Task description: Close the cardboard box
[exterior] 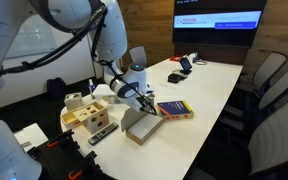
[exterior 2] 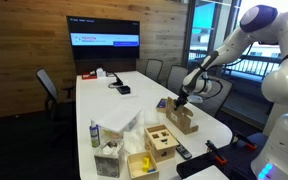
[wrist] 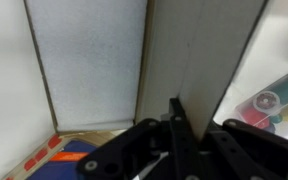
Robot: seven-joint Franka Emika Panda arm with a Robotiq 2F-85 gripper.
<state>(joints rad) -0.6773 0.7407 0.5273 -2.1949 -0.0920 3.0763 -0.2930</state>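
Note:
My gripper needs to move the edge of the lid flap across the box's pale grey inside point(exterior: 145, 128) point(wrist: 90, 62) and down next, and it should tilt over with the flap.
The cardboard box point(exterior: 142, 126) lies on the white table's near end, tan and shallow, also seen in an exterior view point(exterior 2: 183, 121). Its lid flap point(wrist: 199, 50) stands raised. In the wrist view the box's pale grey inside point(wrist: 84, 60) shows left of the flap. My gripper point(exterior: 134, 93) hangs just above the box, as an exterior view point(exterior 2: 182, 101) also shows. In the wrist view the fingers point(wrist: 184, 125) sit on either side of the flap's edge and look shut on it.
A pale wooden crate with holes point(exterior: 88, 116) point(exterior 2: 162, 143) stands beside the box. A blue-red book point(exterior: 174, 109) lies on its other side. A dark remote point(exterior: 104, 133) lies near the table edge. Office chairs point(exterior: 269, 85) line the table.

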